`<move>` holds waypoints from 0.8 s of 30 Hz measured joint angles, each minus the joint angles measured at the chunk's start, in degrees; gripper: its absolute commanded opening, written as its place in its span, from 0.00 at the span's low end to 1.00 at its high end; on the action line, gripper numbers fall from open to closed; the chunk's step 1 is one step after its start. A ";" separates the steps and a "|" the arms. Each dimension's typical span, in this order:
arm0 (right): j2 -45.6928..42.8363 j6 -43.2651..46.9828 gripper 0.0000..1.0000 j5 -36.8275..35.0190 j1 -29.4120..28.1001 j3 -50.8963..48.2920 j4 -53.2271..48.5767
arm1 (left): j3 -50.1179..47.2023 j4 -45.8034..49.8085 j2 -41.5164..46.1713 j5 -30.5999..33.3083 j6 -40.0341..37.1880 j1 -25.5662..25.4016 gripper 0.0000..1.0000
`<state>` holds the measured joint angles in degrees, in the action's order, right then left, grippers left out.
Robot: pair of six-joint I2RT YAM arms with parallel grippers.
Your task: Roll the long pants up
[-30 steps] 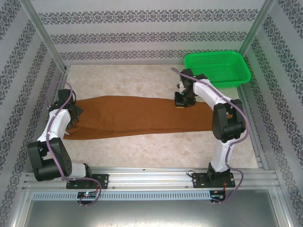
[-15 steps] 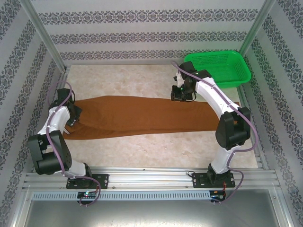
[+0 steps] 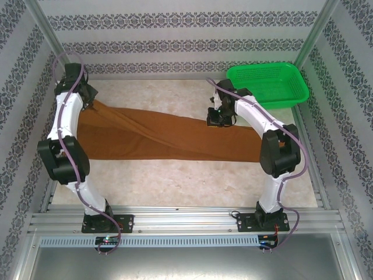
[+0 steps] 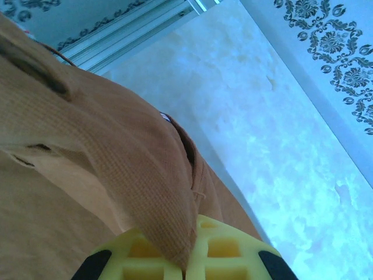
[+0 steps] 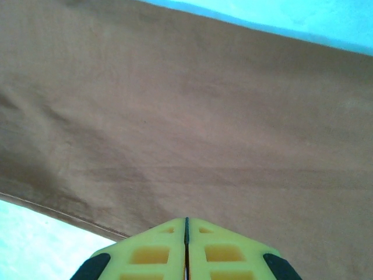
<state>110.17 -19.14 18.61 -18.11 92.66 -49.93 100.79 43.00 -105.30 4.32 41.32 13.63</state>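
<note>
The ribbed fold still hangs lifted between my left gripper's fingers, so they should next lower it back onto the flat end of the pants and let go.
The long pants [image 3: 175,140] lie across the table as a long rust-brown strip. Their left end is lifted toward the far left corner. My left gripper [image 3: 93,100] is there, shut on a fold of the ribbed cloth [image 4: 116,146]. That fold runs down between its yellow fingertips, where the left gripper [image 4: 189,256] closes. My right gripper [image 3: 220,118] is at the pants' far edge, right of the middle. In the right wrist view the right gripper [image 5: 186,220] is shut, tips against the smooth cloth [image 5: 186,116], with no fold visible between them.
A green plastic basket [image 3: 268,81] stands at the far right corner, just behind the right arm. Patterned walls and aluminium posts [image 3: 55,52] close in the table on three sides. Bare marble tabletop [image 3: 175,186] lies between the pants and the arm bases.
The left gripper closed on the pants' left end and carried it up and back toward the far left corner. The right gripper shifted slightly left and away along the far edge.
</note>
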 measured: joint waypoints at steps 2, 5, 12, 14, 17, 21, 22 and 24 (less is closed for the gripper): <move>0.39 0.00 0.10 0.31 0.00 -0.09 0.33 | 2.78 1.09 -2.49 0.52 -0.28 -0.46 0.00; 0.81 0.00 0.10 0.76 0.35 -0.42 0.96 | 5.77 3.10 -4.96 1.75 -0.52 -1.22 0.00; 2.01 0.42 0.08 1.77 1.01 -1.01 0.98 | 10.91 6.25 -5.84 3.37 -1.20 -2.71 0.00; 2.45 0.74 0.08 1.92 1.09 -1.05 0.66 | 5.38 5.33 -2.64 4.33 -2.01 -2.75 0.00; 3.08 1.16 0.08 2.10 1.11 -1.05 0.07 | -10.03 4.35 5.51 6.99 -2.62 -2.08 0.01; 3.78 1.55 0.10 2.38 1.09 -0.98 -1.25 | -31.89 3.76 14.32 4.81 -1.70 5.40 0.30; 4.04 1.62 0.10 2.45 1.11 -0.85 -1.73 | -35.23 3.89 14.67 3.87 -1.53 8.26 0.39; 4.50 1.75 0.11 2.45 1.11 -0.44 -2.51 | -38.07 4.35 14.19 2.89 -1.18 11.87 0.49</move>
<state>114.67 -17.39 21.06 -16.99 92.23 -52.45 62.72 47.35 -91.11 7.20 40.14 25.50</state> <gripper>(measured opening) 0.104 0.430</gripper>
